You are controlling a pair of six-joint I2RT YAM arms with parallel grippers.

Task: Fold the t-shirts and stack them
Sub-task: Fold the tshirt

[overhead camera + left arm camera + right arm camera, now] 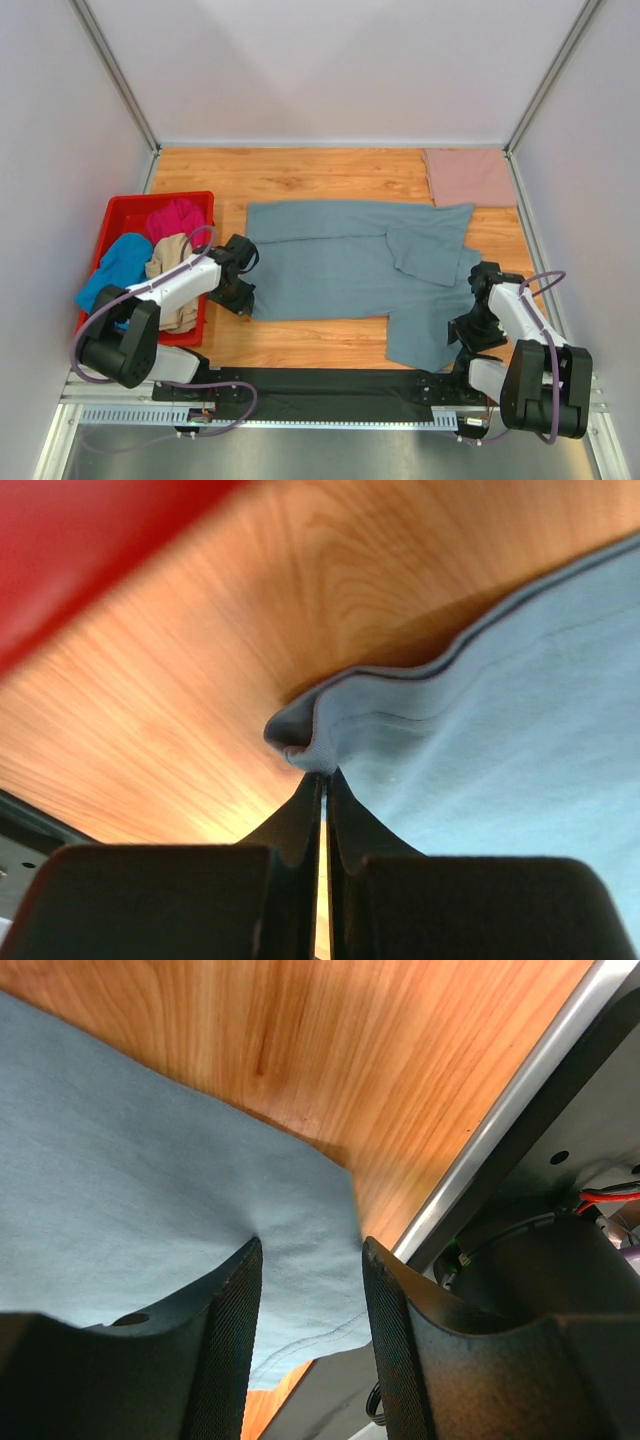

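My right gripper should next stay low where it is and close on the grey-blue t-shirt's near corner [312, 1250], because its open fingers are already on both sides of the t-shirt next to the bar.
A large slate grey-blue t-shirt [340, 270] lies spread flat across the middle of the wooden table. My left gripper [243, 298] sits at its near left edge. In the left wrist view, the left gripper [322, 776] is shut on a small raised fold of the grey-blue t-shirt [520, 740]. My right gripper [468, 336] is over the shirt's near right corner. In the right wrist view, the right gripper [310, 1260] is open, its two fingers [232, 1310] straddling the corner of the grey-blue t-shirt [130, 1200]. A dusty-pink t-shirt [470, 177] lies folded at the back right.
A red plastic bin [120, 212] stands at the left, just beside the left arm, holding magenta [178, 217], bright blue [118, 262] and beige [168, 258] shirts. White walls close in three sides. A metal rail [500, 1130] runs along the table's near edge by the right gripper.
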